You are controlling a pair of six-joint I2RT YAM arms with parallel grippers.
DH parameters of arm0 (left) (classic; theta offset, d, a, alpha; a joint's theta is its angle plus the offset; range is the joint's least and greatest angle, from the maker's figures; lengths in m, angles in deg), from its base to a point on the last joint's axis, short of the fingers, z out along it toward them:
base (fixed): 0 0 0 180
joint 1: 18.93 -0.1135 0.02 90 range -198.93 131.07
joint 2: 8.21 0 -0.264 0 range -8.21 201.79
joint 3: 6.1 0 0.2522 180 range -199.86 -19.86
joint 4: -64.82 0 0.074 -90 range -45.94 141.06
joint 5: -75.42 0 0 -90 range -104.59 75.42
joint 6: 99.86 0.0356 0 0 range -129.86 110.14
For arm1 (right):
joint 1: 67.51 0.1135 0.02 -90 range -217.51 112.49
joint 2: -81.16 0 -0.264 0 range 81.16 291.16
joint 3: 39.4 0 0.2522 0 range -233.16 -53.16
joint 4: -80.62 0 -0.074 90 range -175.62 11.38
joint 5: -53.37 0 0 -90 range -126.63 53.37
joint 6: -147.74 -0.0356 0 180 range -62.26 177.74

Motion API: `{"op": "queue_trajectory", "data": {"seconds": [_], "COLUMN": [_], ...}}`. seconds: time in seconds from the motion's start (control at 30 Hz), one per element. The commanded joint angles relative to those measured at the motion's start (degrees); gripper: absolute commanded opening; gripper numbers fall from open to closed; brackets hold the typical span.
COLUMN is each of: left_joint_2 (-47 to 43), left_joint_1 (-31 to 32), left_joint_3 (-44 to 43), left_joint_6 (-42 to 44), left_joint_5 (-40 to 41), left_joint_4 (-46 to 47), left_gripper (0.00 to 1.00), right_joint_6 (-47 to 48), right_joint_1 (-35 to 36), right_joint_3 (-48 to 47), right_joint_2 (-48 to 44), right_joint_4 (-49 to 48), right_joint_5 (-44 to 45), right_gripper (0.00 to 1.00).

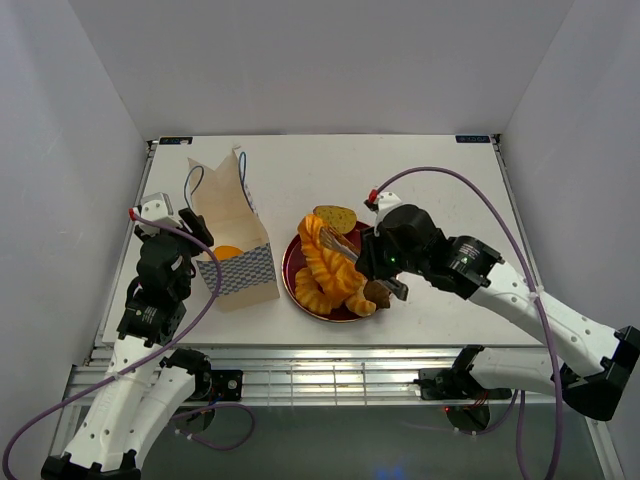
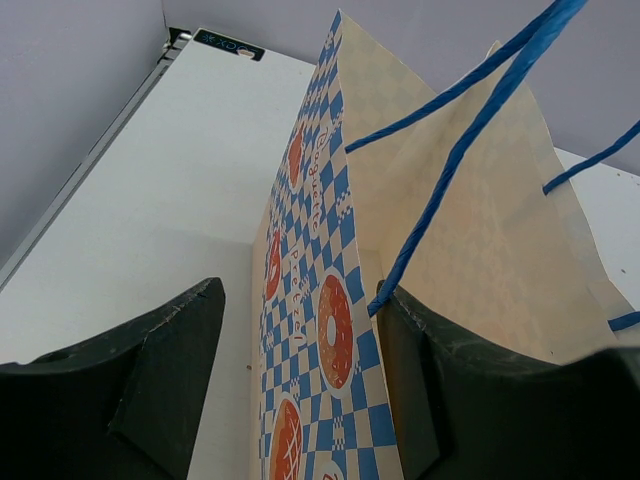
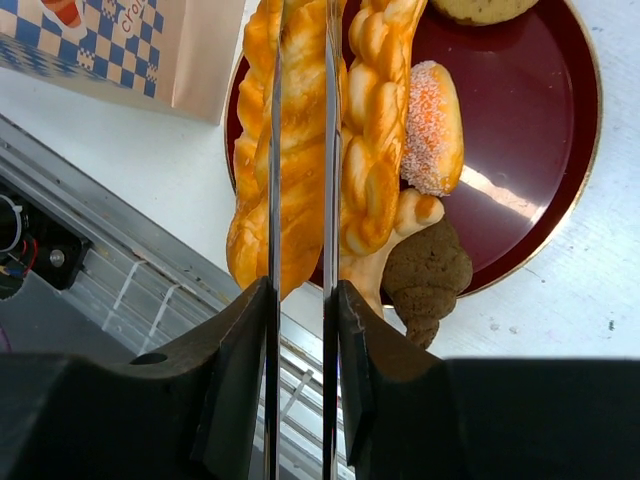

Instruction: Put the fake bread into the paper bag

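Note:
Since the paper bag stands upright and open, I need to raise my right gripper, move left in the top view over the bag's opening (image 1: 222,222), and release the fake bread.
The paper bag (image 1: 232,240) stands upright and open at the left, with an orange piece of bread (image 1: 228,252) inside. My left gripper (image 1: 195,235) is open astride the bag's left wall (image 2: 320,330): one finger (image 2: 160,380) outside and apart, the other (image 2: 470,390) inside by a blue cord. The fake bread lies on a dark-red plate (image 1: 292,265): a long twisted braid (image 1: 335,265), an oval roll (image 1: 335,217), a dark chunk (image 1: 377,293). My right gripper (image 3: 300,300) is shut on metal tongs (image 3: 275,200). Their blades run over a long orange pastry (image 3: 255,150); I cannot tell if they grip it.
In the right wrist view the braid (image 3: 375,120), a sugared roll (image 3: 433,125) and a brown chunk (image 3: 428,275) crowd the plate (image 3: 540,150). The plate sits near the table's front edge, with the metal rail (image 3: 120,270) just beyond. White walls enclose the table.

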Motion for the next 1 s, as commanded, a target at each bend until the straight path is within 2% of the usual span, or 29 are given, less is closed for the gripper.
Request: {"op": "queue_trajectory", "data": {"seconds": [0.0, 0.27, 0.5, 0.73, 0.97], "left_joint_2": [-0.6, -0.4, -0.7, 0.0, 0.0], "left_joint_1": [0.3, 0.3, 0.3, 0.3, 0.3], "left_joint_3": [-0.4, -0.4, -0.2, -0.2, -0.2], "left_joint_6": [-0.2, -0.2, -0.3, -0.2, -0.3], "left_joint_5": [0.5, 0.4, 0.6, 0.9, 0.8], "left_joint_4": [-0.7, -0.6, -0.4, -0.4, -0.3], "left_gripper": [0.72, 0.72, 0.72, 0.72, 0.72], "right_joint_6": [1.6, 7.0, 9.2, 7.5, 2.1], "right_joint_1": [0.4, 0.3, 0.3, 0.3, 0.5], "right_joint_3": [-6.4, -20.5, -32.4, -35.8, -32.2], "right_joint_2": [-1.6, 0.0, 5.3, 8.9, 9.9], "right_joint_4": [-0.9, 0.2, -1.1, -10.5, -24.4], "right_joint_5": [3.6, 4.5, 2.9, -7.6, -16.7], "right_gripper": [0.08, 0.08, 0.08, 0.08, 0.08]}}
